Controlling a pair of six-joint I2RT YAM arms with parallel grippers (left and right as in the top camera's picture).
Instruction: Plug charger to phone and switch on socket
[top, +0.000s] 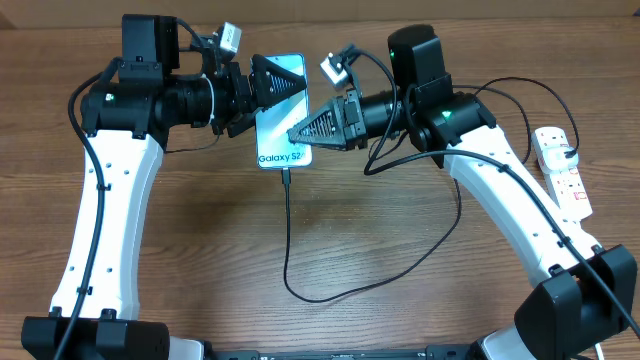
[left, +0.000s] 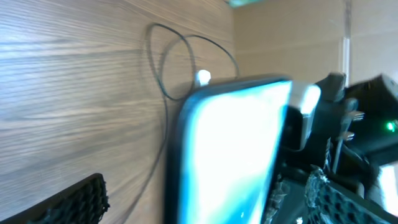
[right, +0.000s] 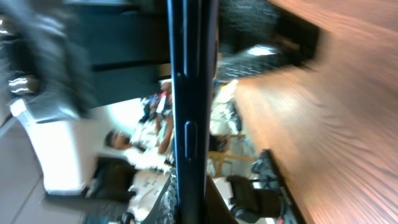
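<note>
The phone (top: 283, 125) goes down onto the bare tabletop next and my right gripper releases it there, as that clear part of the tabletop lies below my gripper.
The phone (top: 283, 125) has its light blue screen up and reads "Galaxy S2" at its near end. My right gripper (top: 302, 133) is shut on its right edge; the right wrist view shows the phone edge-on (right: 189, 93) between the fingers (right: 196, 208). My left gripper (top: 272, 85) is open at the phone's far end, with its fingers (left: 208, 202) wide on either side of the phone (left: 236, 149). The charger cable (top: 287, 240) meets the phone's near end and loops across the table; it also shows in the left wrist view (left: 163, 68). The socket (top: 565, 170) lies at the far right.
The charger cable loops toward the front of the table (top: 180, 220), then runs back up under my right arm. The socket's white cord is at the right edge. Both arm bases stand at the front corners.
</note>
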